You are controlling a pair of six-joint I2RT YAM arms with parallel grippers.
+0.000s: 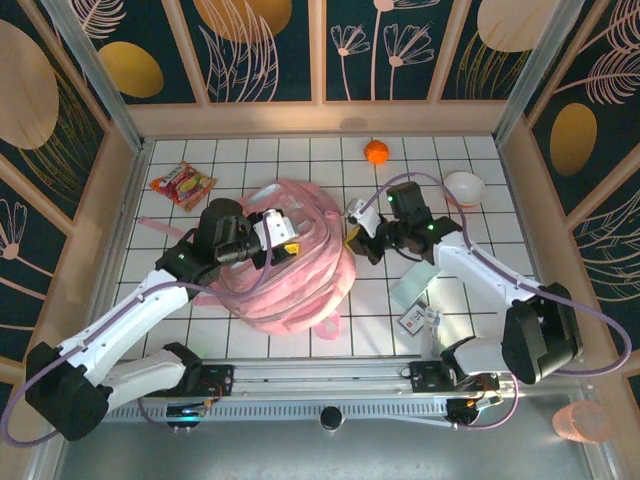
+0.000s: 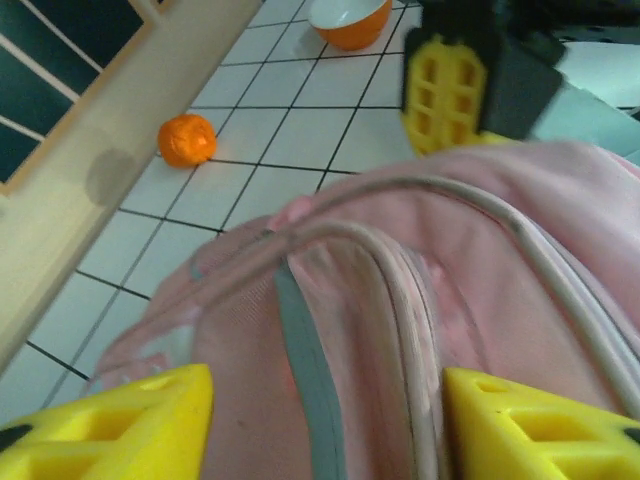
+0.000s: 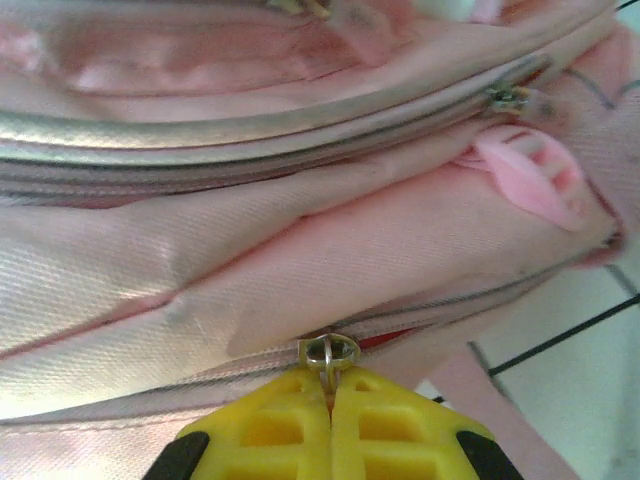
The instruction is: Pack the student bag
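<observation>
The right gripper draws the metal pull (image 3: 331,353) away from my base along the zip line to its far end (image 3: 608,242) next, then releases it.
The student bag (image 1: 290,265) is a large pink backpack lying in the middle of the white tiled table. My left gripper (image 1: 281,236) hovers over its top, open; in the left wrist view its yellow fingers (image 2: 110,420) stand wide apart on either side of the pink fabric (image 2: 350,330) and a grey strip, gripping nothing. My right gripper (image 1: 358,240) is at the bag's right edge. In the right wrist view it (image 3: 331,400) is shut on a metal zipper pull (image 3: 331,353) on one of the bag's (image 3: 300,250) zip lines.
An orange (image 1: 376,151) lies at the back of the table and a white bowl (image 1: 464,187) at the back right. A red snack packet (image 1: 183,184) sits at the back left. A pale flat card (image 1: 410,290) and a small tag (image 1: 415,318) lie right of the bag. Wooden walls ring the table.
</observation>
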